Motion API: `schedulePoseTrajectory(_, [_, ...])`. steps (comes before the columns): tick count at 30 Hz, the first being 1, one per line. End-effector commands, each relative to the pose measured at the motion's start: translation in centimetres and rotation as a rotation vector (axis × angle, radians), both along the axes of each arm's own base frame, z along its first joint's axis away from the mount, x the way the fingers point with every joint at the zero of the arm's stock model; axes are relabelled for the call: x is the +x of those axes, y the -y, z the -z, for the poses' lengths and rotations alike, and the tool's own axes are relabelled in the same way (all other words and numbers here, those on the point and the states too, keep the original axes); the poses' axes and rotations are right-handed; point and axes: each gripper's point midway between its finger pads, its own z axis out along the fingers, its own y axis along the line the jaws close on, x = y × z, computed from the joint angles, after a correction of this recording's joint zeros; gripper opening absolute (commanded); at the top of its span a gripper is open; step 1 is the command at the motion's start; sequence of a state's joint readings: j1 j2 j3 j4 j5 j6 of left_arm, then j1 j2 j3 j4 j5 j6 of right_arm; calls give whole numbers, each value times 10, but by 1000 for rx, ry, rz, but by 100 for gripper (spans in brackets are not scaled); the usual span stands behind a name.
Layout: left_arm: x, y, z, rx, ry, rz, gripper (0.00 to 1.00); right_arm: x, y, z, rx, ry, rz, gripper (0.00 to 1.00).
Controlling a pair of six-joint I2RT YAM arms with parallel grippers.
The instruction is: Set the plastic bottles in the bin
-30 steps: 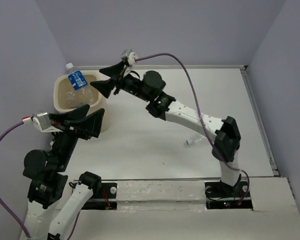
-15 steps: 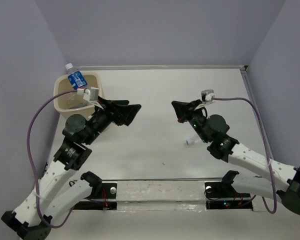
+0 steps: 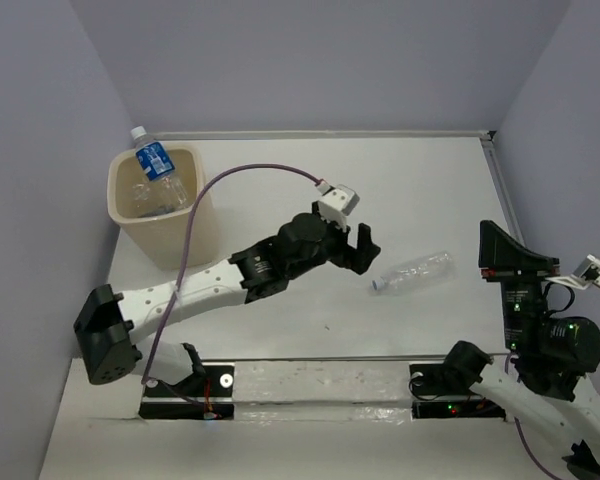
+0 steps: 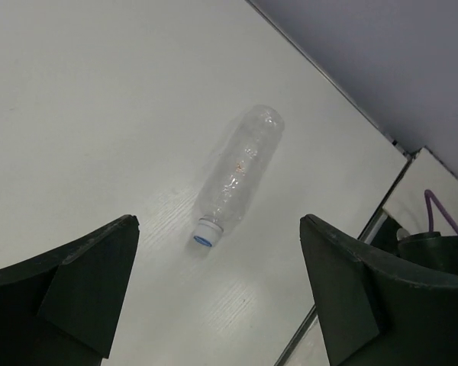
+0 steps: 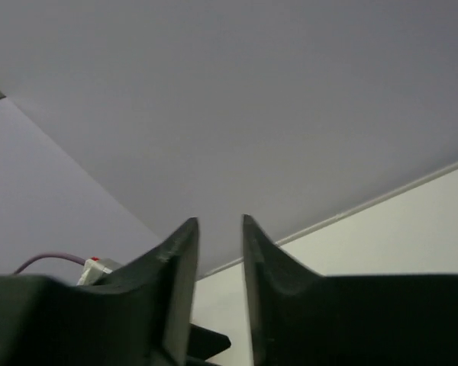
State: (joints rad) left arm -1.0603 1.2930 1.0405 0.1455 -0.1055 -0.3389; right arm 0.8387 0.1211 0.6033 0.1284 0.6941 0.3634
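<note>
The bottle's wide body is beyond its cap, so I will move my left gripper to the right in the top view and down around the bottle's base end (image 3: pixel 437 265) (image 4: pixel 258 131).
An unlabelled clear plastic bottle (image 3: pixel 413 272) lies on its side on the table right of centre, its white cap toward the left. In the left wrist view this bottle (image 4: pixel 238 174) lies ahead, between my spread fingers. My left gripper (image 3: pixel 363 252) is open and empty, just left of the cap and apart from it; it also shows in the left wrist view (image 4: pixel 217 223). The cream bin (image 3: pixel 202 205) stands at the far left with bottles inside; a blue-labelled bottle (image 3: pixel 153 157) sticks up above its rim. My right gripper (image 3: pixel 486 238) is at the lower right, raised, empty, its jaws nearly together (image 5: pixel 219 221).
The lavender walls close the table at the back and both sides. A raised strip (image 3: pixel 515 230) runs along the table's right edge. The left arm (image 3: pixel 210 285) stretches low across the table from the near left. A purple cable (image 3: pixel 250 172) arcs above it.
My left arm has swung from beside the bin out to the middle of the table, up to the lying bottle. My right arm has pulled back from the bin to the lower right.
</note>
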Motion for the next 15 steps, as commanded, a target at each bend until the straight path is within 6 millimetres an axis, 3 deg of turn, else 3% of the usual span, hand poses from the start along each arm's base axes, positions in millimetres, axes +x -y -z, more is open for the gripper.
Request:
schedulePoseTrajectory(1, [-7, 64, 11, 101, 104, 114, 96, 4, 18, 25, -148, -154, 103, 47])
schedulePoseTrajectory(2, [-17, 79, 19, 119, 103, 157, 96, 3, 21, 27, -145, -168, 107, 57])
schedulePoseTrajectory(3, [-17, 94, 47, 179, 94, 180, 98, 1, 23, 27, -143, -170, 106, 61])
schedulePoseTrajectory(5, [-15, 117, 44, 179, 117, 199, 99, -6, 29, 27, -137, -158, 103, 67])
schedulePoseTrajectory(6, [-16, 130, 67, 220, 107, 224, 99, -7, 31, 28, -143, -150, 103, 70])
schedulePoseTrajectory(9, [-6, 156, 63, 229, 162, 249, 99, -11, 32, 29, -143, -141, 91, 72])
schedulePoseTrajectory(14, [17, 200, 99, 320, 153, 290, 99, -20, 36, 23, -119, -114, 65, 73])
schedulePoseTrajectory(15, [17, 206, 119, 350, 143, 314, 99, -20, 37, 23, -116, -111, 66, 73])
